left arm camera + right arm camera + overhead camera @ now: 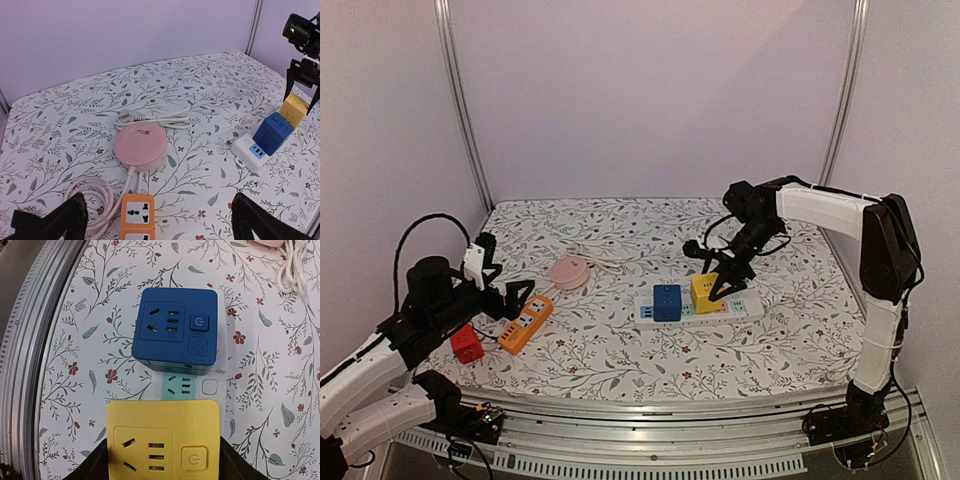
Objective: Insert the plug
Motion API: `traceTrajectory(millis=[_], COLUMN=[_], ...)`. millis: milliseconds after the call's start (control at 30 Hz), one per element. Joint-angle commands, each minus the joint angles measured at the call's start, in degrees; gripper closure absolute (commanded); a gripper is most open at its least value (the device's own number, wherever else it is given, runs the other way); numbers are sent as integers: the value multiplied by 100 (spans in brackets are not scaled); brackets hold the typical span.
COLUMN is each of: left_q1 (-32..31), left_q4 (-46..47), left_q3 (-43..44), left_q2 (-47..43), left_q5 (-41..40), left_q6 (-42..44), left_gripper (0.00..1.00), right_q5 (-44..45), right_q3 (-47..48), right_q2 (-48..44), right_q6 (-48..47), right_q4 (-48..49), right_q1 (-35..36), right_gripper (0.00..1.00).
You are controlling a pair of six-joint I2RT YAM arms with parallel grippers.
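My right gripper presses down next and tips its wrist toward the blue cube's side, since the yellow cube plug (703, 292) sits slightly tilted over the white power strip.
A yellow cube plug (703, 292) sits over the right part of the white power strip (750, 305), slightly tilted. My right gripper (725, 278) is shut on it, one finger on each side; in the right wrist view the cube (165, 440) fills the space between the fingers. A blue cube plug (667, 301) stands in the strip to its left, with one teal socket (180, 386) showing between the two cubes. My left gripper (515, 297) is wide open and empty over the end of an orange power strip (136, 217).
A round pink hub (139, 145) with a coiled white cord lies behind the orange strip. A red cube (467, 344) sits by the left arm. A metal rail (30, 365) runs along the table's front edge.
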Motion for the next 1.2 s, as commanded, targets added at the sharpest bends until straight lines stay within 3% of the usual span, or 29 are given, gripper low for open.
traceTrajectory(millis=[0, 600, 767, 1000, 1167], left_q1=[84, 88, 88, 88, 81], left_q4=[167, 234, 204, 222, 258], left_q3=[-83, -83, -67, -48, -66], left_q2=[96, 54, 40, 127, 201], left_q5=[32, 43, 39, 34, 73], left_q6=[31, 165, 197, 266, 269], left_gripper=[0, 1, 1, 1, 0], right_q5=[-174, 117, 1386, 1877, 2354], right_q3=[-97, -492, -532, -935, -721], right_q2=[229, 215, 509, 649, 798], right_q6=[-59, 282, 420, 583, 743], right_q4=[202, 351, 87, 350, 395], right_q1=[-51, -96, 110, 186, 441], right_gripper=[100, 100, 100, 100, 100])
